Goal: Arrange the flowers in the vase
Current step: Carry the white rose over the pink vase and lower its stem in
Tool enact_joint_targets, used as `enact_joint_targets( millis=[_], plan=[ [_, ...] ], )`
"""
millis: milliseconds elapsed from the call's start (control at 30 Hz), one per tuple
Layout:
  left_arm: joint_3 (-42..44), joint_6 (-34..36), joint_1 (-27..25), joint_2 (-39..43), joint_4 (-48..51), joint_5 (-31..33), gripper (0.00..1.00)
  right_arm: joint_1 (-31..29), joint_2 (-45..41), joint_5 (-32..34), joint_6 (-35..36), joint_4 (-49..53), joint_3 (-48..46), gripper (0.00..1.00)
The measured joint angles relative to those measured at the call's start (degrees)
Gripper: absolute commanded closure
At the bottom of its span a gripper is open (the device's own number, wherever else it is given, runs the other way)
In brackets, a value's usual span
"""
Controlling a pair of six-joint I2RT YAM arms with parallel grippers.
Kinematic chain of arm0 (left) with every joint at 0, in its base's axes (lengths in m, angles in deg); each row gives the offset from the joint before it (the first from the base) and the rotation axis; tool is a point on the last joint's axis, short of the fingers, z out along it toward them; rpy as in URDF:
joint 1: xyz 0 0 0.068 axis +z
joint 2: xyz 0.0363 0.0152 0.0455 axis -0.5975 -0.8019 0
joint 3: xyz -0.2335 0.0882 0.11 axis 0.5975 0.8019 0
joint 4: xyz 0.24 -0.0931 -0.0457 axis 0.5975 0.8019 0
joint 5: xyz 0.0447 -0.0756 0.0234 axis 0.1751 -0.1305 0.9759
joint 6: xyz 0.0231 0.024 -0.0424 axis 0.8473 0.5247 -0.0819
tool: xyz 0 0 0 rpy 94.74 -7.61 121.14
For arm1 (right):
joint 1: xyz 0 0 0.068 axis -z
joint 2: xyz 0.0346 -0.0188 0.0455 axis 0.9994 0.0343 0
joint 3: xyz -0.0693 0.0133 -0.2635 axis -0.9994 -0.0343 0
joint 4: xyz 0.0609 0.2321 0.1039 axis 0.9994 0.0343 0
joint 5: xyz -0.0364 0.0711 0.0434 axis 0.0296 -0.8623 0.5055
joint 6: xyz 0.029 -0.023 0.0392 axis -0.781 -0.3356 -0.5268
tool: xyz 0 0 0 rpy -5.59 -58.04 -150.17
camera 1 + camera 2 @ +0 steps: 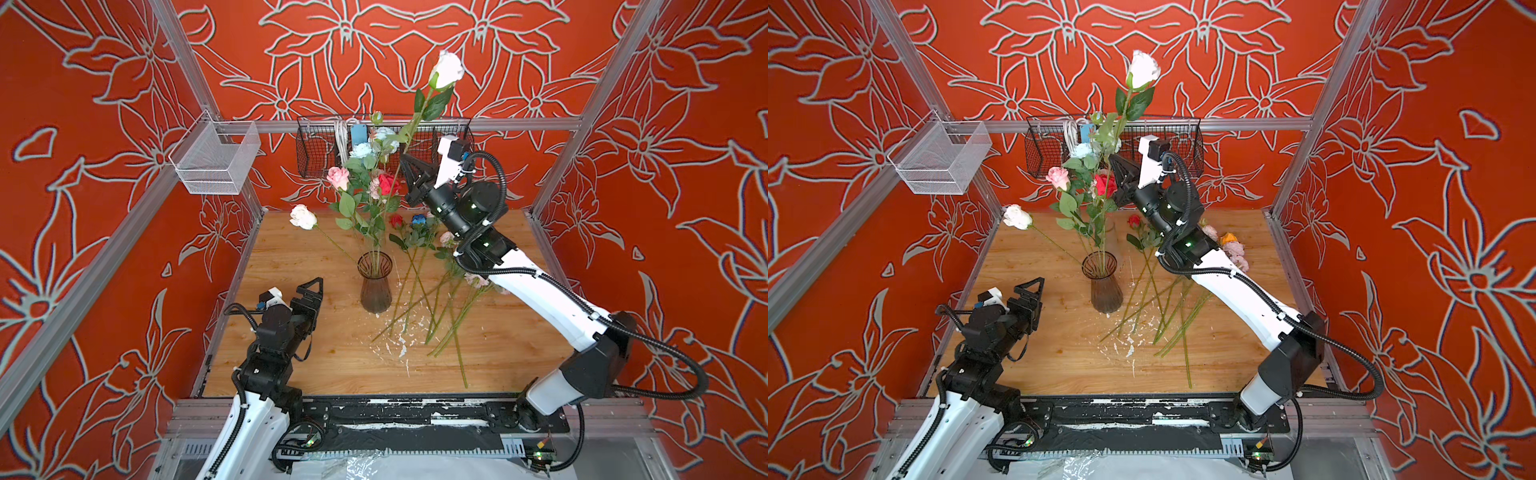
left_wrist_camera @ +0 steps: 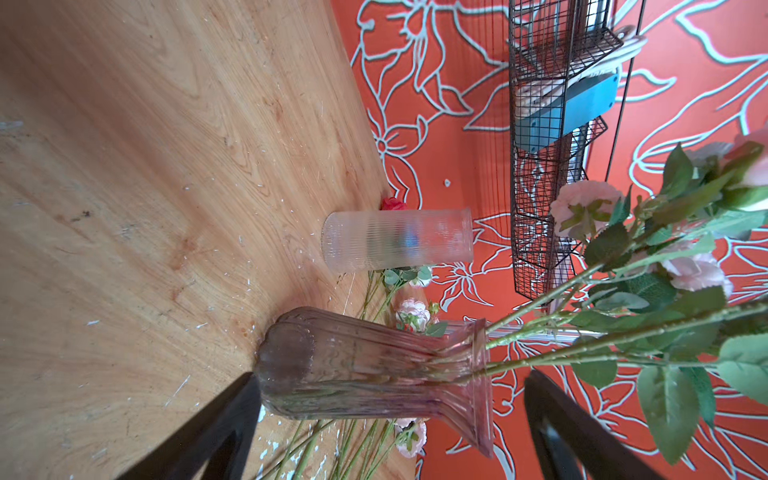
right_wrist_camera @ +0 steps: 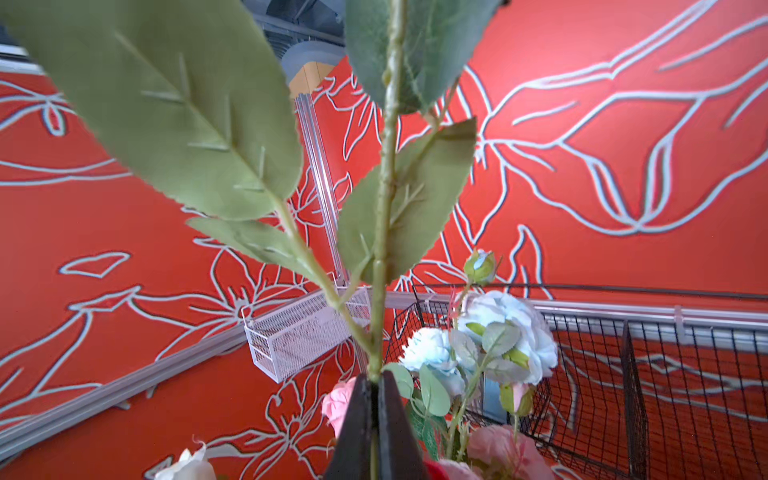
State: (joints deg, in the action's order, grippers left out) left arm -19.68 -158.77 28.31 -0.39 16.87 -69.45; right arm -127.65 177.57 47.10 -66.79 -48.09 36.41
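Observation:
The white rose's bloom stands high above the other flowers, so my right gripper will go down toward the smoky vase's opening and lower the rose's stem in before letting go.
A smoky ribbed glass vase stands mid-table and holds several flowers: pink, red, pale blue and a leaning white one. My right gripper is raised above the bouquet, shut on the stem of a tall white rose. Its lower stem runs down among the bouquet; the end is hidden. Several loose flowers lie right of the vase. My left gripper hangs open left of the vase, touching nothing.
A clear ribbed glass stands behind the vase. A black wire basket hangs on the back rail and a white mesh basket on the left rail. White flecks litter the wooden table.

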Motion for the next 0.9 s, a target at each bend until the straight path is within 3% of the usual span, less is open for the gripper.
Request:
enact_joint_targets(
  millis=[267,367,433,900],
  plan=[
    [1.5,1.7,0.0,3.0,-0.6,0.5,0.01,-3.7,-0.9,1.0,1.2,1.3,-13.0,0.98],
    [1.5,2.3,0.0,2.3,-1.2,0.2,0.01,-5.2,-1.0,2.0,2.1,3.6,-16.5,0.7],
    [1.5,2.5,0.0,1.4,-1.7,-0.2,0.01,-6.1,-1.1,3.1,3.1,5.9,-17.4,0.59],
    [1.4,2.2,0.0,-5.7,-3.9,-2.5,0.02,-12.7,-11.5,17.0,9.2,22.9,-18.8,0.36]
  ],
)
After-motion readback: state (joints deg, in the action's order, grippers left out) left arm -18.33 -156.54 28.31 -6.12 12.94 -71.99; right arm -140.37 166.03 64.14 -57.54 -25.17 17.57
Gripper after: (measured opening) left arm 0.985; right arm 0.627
